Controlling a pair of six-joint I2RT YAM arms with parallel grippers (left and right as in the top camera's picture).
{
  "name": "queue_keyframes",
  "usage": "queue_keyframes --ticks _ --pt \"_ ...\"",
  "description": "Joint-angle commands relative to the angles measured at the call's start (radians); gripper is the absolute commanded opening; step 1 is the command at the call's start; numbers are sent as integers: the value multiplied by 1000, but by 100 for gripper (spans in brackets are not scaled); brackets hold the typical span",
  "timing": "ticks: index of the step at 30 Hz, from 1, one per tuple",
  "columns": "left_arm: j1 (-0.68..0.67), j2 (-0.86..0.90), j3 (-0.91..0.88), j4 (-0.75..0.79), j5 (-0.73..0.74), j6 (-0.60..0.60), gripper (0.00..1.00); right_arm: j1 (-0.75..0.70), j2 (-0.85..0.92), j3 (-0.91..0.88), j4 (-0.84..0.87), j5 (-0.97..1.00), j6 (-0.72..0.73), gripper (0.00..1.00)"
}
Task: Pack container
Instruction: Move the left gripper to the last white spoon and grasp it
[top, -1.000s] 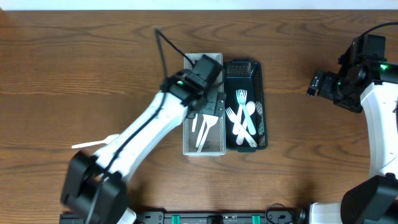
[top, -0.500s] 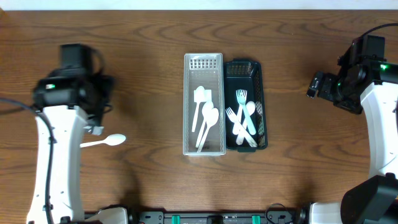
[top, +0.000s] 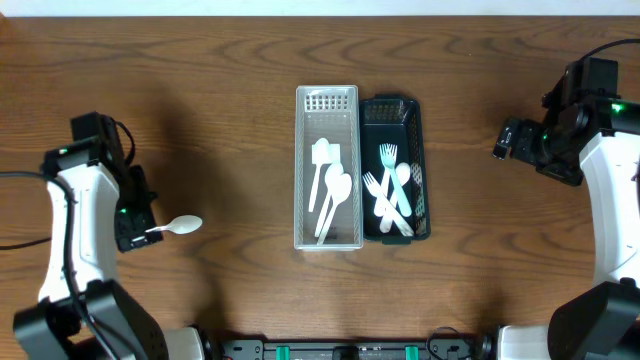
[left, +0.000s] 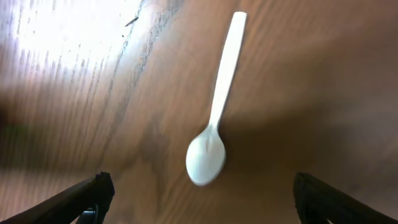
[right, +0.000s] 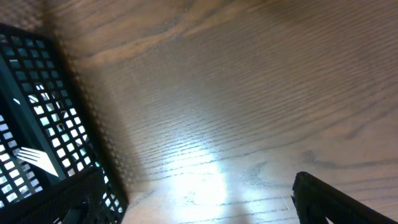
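The open left gripper moves down toward the tabletop over the spoon's handle near its bowl (top: 162, 228) (left: 215, 118) next, since that slim part runs lengthwise between both fingers.
A white plastic spoon (top: 184, 225) lies loose on the wood at the left. My left gripper (top: 138, 228) hangs over its handle, open and holding nothing. In the left wrist view the spoon (left: 213, 134) lies lengthwise between the two spread fingertips (left: 93, 194), bowl nearest the camera. The clear container (top: 327, 100) in the middle holds white spoons (top: 330, 195). Beside it the dark green basket (top: 396, 108) holds white forks (top: 390, 190). My right gripper (top: 504, 138) stands open to the right of the basket, over bare wood (right: 205, 124).
The right wrist view shows the basket's mesh wall (right: 37, 99) at its left edge, with a fork (right: 37, 159) visible through it. Brown wood tabletop (top: 230, 60) surrounds both containers.
My left arm has swung away from the clear container to the left side and come down over the loose spoon. The right arm has not moved.
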Motion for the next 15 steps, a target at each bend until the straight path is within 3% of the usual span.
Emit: queue_keyframes --ticks 1,15 --pt "4 29 -60 35 -17 -31 95 -2 8 -2 -8 -1 -14 99" --pt "5 116 -204 231 -92 -31 95 -2 8 -2 -44 0 -25 99"
